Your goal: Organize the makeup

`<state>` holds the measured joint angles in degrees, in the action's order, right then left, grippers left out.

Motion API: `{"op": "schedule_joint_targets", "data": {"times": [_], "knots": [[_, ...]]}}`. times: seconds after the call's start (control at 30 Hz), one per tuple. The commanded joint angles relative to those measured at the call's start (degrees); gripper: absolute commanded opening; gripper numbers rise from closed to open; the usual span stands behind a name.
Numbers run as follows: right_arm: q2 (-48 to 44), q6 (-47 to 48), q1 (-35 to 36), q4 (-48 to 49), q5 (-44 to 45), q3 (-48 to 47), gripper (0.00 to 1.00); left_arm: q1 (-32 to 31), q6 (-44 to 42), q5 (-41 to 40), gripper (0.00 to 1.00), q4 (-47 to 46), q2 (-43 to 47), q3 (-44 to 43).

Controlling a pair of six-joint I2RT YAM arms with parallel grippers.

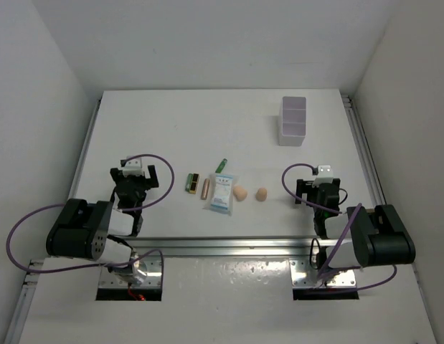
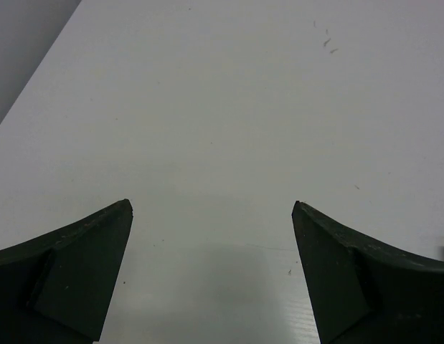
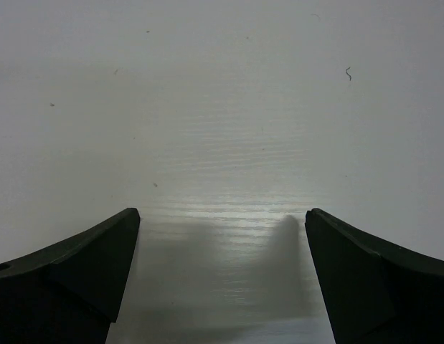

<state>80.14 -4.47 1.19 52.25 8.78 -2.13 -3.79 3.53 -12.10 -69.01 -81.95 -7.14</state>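
My open right gripper should next move up and left in the top view to the nearest peach sponge and close.
The makeup lies in a row at the table's near middle in the top view: a dark green-yellow stick (image 1: 192, 183), a rose-gold lipstick tube (image 1: 205, 188), a small green tube (image 1: 222, 165), a white-blue flat packet (image 1: 222, 191) and two peach egg-shaped sponges (image 1: 239, 193) (image 1: 262, 194). My left gripper (image 1: 138, 174) is open and empty, left of the row. My right gripper (image 1: 318, 188) is open and empty, right of the sponges. Both wrist views show only bare table between the open fingers (image 2: 78, 265) (image 3: 372, 279).
A white three-compartment tray (image 1: 293, 120) stands at the back right. White walls close the table on the left, back and right. A metal rail (image 1: 229, 247) runs along the near edge by the arm bases.
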Motion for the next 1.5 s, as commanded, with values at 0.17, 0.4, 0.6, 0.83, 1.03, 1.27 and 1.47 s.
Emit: {"op": "schedule_joint_targets", "data": {"times": [0.17, 0.4, 0.6, 0.83, 1.03, 1.27, 1.47], "knots": [[-0.25, 0.16, -0.4, 0.13, -0.87, 3.36, 1.0, -0.25, 0.86, -0.47, 1.0, -2.88, 0.57, -1.04], [-10.57, 1.06, 2.14, -24.33, 0.43, -6.19, 1.0, -0.25, -2.28, 4.6, 1.0, 13.57, 13.86, -6.28], [-10.71, -6.69, 6.8, -65.93, 3.97, -28.27, 1.0, -0.78, -13.09, 7.52, 1.0, 40.01, 25.95, -16.6], [-4.73, -7.41, 16.01, -74.49, -12.63, -41.11, 0.84, -1.92, -15.23, 14.38, 1.0, 58.01, 24.22, -23.96], [-3.95, -1.94, 25.08, -66.41, -15.28, -37.24, 0.82, -2.45, -13.8, 19.73, 1.0, 59.36, 21.99, -25.57], [3.26, -5.72, 25.53, -65.09, -9.3, -40.05, 0.73, -2.45, -14.43, 19.05, 1.0, 58.03, 21.4, -24.42], [7.58, -4.85, 25.97, -62.81, -12.9, -42.08, 0.71, -2.45, -14.43, 19.04, 1.0, 57.5, 21.4, -23.37]]}}
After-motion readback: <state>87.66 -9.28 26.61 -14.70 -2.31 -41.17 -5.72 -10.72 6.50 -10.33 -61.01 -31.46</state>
